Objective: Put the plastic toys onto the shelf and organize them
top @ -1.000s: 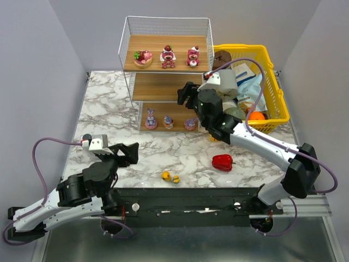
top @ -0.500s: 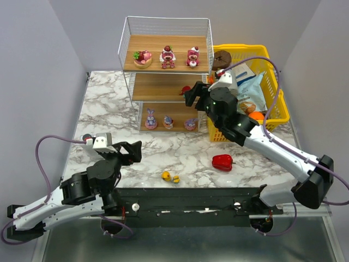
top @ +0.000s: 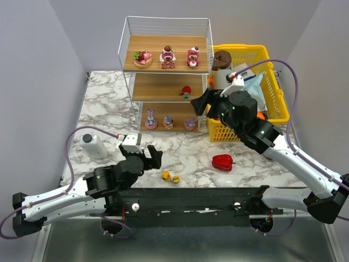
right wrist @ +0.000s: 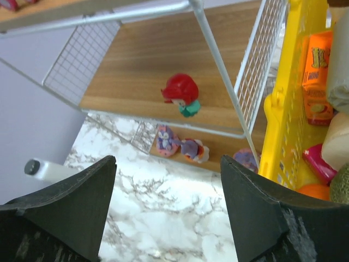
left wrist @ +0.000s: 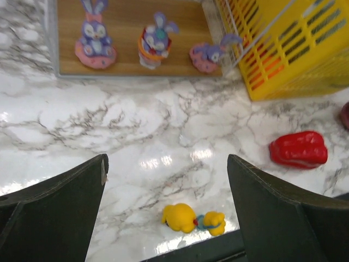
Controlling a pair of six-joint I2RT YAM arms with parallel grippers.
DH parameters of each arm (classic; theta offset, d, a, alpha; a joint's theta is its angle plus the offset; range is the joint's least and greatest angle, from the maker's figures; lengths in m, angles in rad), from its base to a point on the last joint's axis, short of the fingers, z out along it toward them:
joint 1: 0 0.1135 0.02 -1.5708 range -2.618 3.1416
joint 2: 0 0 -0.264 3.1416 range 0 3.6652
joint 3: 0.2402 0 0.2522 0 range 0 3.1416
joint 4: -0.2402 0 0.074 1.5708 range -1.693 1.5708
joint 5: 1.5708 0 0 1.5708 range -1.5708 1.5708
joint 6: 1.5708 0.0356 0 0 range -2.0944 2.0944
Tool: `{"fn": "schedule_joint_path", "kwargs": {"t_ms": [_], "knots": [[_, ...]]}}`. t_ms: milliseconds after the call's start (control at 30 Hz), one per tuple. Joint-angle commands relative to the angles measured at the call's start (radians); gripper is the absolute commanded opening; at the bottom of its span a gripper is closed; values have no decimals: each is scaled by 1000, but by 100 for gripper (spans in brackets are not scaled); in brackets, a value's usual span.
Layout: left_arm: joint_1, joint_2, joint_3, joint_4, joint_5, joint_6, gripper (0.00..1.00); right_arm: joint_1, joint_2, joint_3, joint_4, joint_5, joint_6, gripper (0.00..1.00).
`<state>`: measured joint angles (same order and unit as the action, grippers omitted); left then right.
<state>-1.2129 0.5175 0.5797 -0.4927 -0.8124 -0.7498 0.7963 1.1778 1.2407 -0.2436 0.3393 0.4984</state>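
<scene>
The larger yellow duck is still on the tabletop, off the shelf [top: 163, 71]. My left gripper should go down onto the duck next, to the right in the top view.
The shelf [top: 163, 71] holds a strawberry cake [top: 143, 57] and two pink bears [top: 167, 57] on top. A red-haired doll [top: 186, 91] stands on the middle board, also in the right wrist view [right wrist: 181, 93]. Three purple bunnies [top: 168, 121] stand on the bottom board. A larger yellow duck and a smaller yellow toy [top: 170, 177] lie at the table's near edge. My left gripper [top: 152, 155] is open and empty, just left of them; the larger yellow duck lies between its fingers in the left wrist view [left wrist: 191, 218]. My right gripper [top: 200, 103] is open and empty, right of the shelf's middle tier.
A red bell pepper [top: 222, 161] lies on the table right of the larger yellow duck. A yellow basket [top: 275, 117] full of groceries stands right of the shelf, under my right arm. A white bottle [top: 94, 146] stands at the left.
My right gripper has pulled back to the right from the shelf, leaving the red-haired doll on the middle board. My left arm has swung right toward the larger yellow duck, uncovering the white bottle.
</scene>
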Motion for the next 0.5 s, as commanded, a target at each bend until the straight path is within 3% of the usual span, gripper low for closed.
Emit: {"fn": "schedule_joint_path", "kwargs": {"t_ms": [0,467], "knots": [[0,110,-82,95,166,-115,97,-6,-53,31,-166,-51,0,85],[-2,154,-270,240,328,-200,85,-8,-138,-3,-286,-11,46,86]]}}
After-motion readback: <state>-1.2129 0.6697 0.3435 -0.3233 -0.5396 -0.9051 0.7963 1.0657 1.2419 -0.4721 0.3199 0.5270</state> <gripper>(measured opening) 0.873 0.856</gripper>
